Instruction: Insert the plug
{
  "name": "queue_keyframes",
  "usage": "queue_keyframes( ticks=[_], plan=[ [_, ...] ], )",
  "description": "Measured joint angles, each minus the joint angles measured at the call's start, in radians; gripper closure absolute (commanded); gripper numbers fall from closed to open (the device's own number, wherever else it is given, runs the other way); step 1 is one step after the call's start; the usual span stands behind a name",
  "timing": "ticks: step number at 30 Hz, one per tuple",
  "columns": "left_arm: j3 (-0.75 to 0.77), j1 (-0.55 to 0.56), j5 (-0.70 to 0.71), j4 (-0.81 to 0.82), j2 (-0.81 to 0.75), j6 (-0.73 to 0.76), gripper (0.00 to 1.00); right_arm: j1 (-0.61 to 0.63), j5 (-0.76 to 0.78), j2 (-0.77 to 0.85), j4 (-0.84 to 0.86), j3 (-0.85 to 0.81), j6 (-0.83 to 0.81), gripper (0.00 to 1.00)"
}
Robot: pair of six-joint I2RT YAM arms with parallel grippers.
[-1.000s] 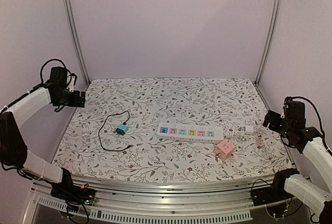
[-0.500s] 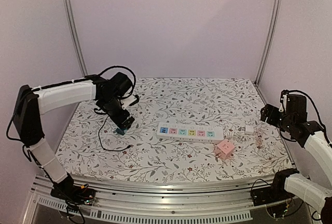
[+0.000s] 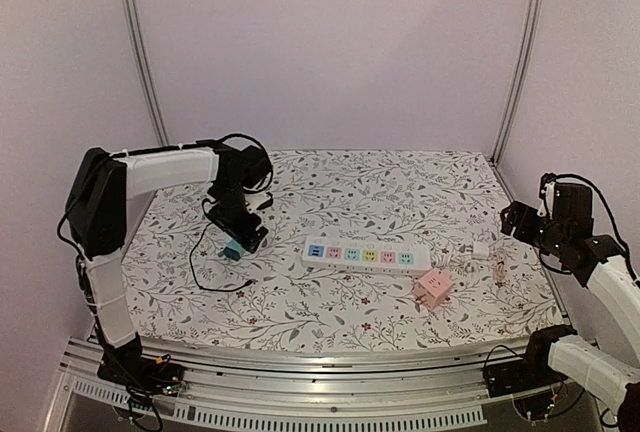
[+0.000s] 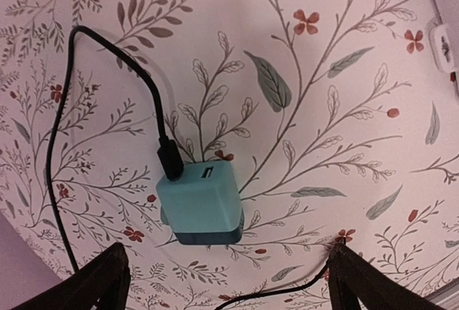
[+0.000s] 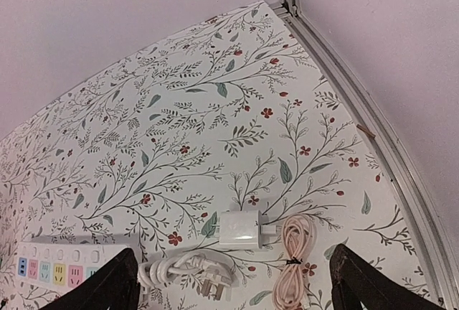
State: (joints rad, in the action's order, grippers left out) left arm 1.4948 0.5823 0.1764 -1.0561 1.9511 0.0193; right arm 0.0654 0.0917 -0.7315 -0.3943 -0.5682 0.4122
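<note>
I will lower my left gripper over the bare sides of the teal plug cube (image 4: 200, 206), which lies below my gripper, because the black cable occupies the cube's USB side.
A teal plug cube (image 4: 203, 204) with a black cable (image 4: 143, 87) in its USB port lies on the floral cloth; it also shows in the top view (image 3: 234, 249). My left gripper (image 4: 226, 281) hangs just above it, open and empty, fingers wide on either side. The white power strip (image 3: 360, 256) with coloured sockets lies mid-table, and its end shows in the right wrist view (image 5: 64, 263). My right gripper (image 5: 233, 288) is open and empty above a white charger (image 5: 240, 228) at the right.
A pink cube adapter (image 3: 433, 288) lies in front of the strip's right end. A coiled pink cable (image 5: 294, 260) and the strip's white plug and cord (image 5: 193, 274) lie by the white charger. The metal frame rail (image 5: 358, 102) runs along the right.
My left arm has swung from the far left edge over to the teal plug cube and now hangs above it. The right arm has barely moved.
</note>
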Motion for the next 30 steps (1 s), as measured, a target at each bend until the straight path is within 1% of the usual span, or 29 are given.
queue_keyframes(
  ticks=[2,5,7,9,11,13,17,19,20,23,24,28,30],
  plan=[
    [0.028,-0.030,-0.015,-0.001,0.019,-0.005,0.07,0.000,0.000,0.002,0.001,0.000,-0.002,0.09],
    [0.057,-0.080,-0.039,-0.004,0.078,-0.021,0.08,0.000,0.000,0.002,0.003,0.000,-0.006,0.09],
    [0.058,-0.105,-0.049,-0.007,0.122,-0.031,0.08,0.000,0.000,0.000,0.004,0.000,-0.010,0.09],
    [0.054,-0.119,-0.053,-0.010,0.147,-0.034,0.11,0.000,0.000,-0.005,0.007,0.000,-0.013,0.08],
    [0.053,-0.123,-0.055,-0.013,0.159,-0.039,0.19,0.000,0.000,-0.013,0.013,0.002,-0.014,0.08],
    [0.053,-0.129,-0.060,-0.013,0.166,-0.044,0.32,0.000,-0.002,-0.022,0.020,0.007,-0.014,0.08],
    [0.056,-0.142,-0.083,-0.020,0.183,-0.051,0.49,0.000,-0.005,-0.037,0.022,0.007,-0.014,0.08],
    [0.056,-0.150,-0.101,-0.022,0.183,-0.052,0.60,0.000,-0.008,-0.039,0.022,0.007,-0.014,0.08],
    [0.056,-0.151,-0.111,-0.024,0.184,-0.048,0.68,0.000,-0.009,-0.039,0.022,0.007,-0.014,0.08],
    [0.056,-0.151,-0.126,-0.027,0.184,-0.041,0.95,0.000,-0.012,-0.038,0.023,0.007,-0.013,0.10],
    [0.056,-0.151,-0.126,-0.027,0.184,-0.043,1.00,0.000,-0.013,-0.038,0.023,0.007,-0.013,0.11],
    [0.055,-0.138,-0.119,-0.028,0.177,-0.030,1.00,0.000,-0.027,-0.040,0.012,-0.002,0.000,0.20],
    [0.055,-0.119,-0.111,-0.028,0.156,-0.003,1.00,0.000,-0.058,-0.052,-0.008,-0.031,0.019,0.24]
  ],
)
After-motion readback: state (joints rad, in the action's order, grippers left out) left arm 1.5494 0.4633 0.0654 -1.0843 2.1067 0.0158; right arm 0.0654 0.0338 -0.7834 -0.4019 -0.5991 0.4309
